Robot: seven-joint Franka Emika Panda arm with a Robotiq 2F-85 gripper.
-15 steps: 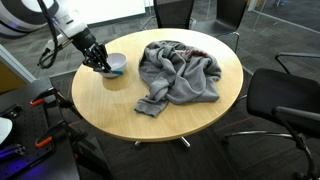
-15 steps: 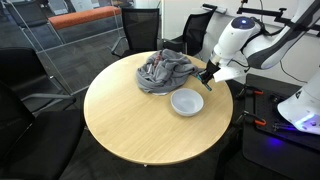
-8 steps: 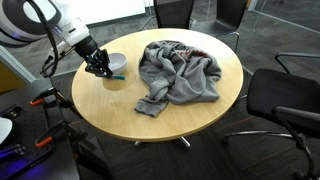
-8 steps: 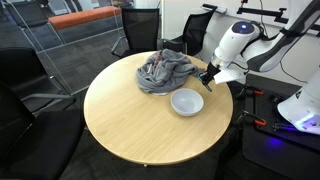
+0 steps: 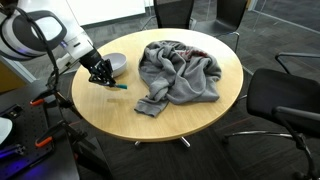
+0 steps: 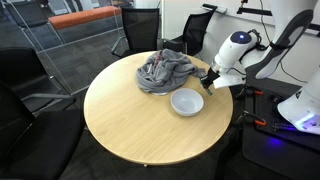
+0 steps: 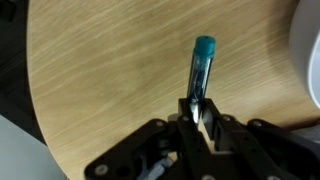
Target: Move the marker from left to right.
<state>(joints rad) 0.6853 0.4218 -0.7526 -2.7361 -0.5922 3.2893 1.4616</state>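
My gripper should go down to the table beside the white bowl next and let go of the marker there, because the marker is still above the table.
My gripper is shut on the marker, a thin teal stick with a rounded teal tip that points away from the jaws above the wooden table. In an exterior view the gripper sits at the table's edge beside the white bowl, and the marker pokes out towards the table's middle. In an exterior view the gripper is just past the bowl; the marker shows there as a small teal stick at the jaws.
A crumpled grey garment lies on the round table, and also shows in an exterior view. Black office chairs stand around the table. A bowl rim shows at the wrist view's edge.
The gripper has moved from beside the bowl down towards the table, carrying the marker; the arm has come down with it. Bowl and garment have not moved.
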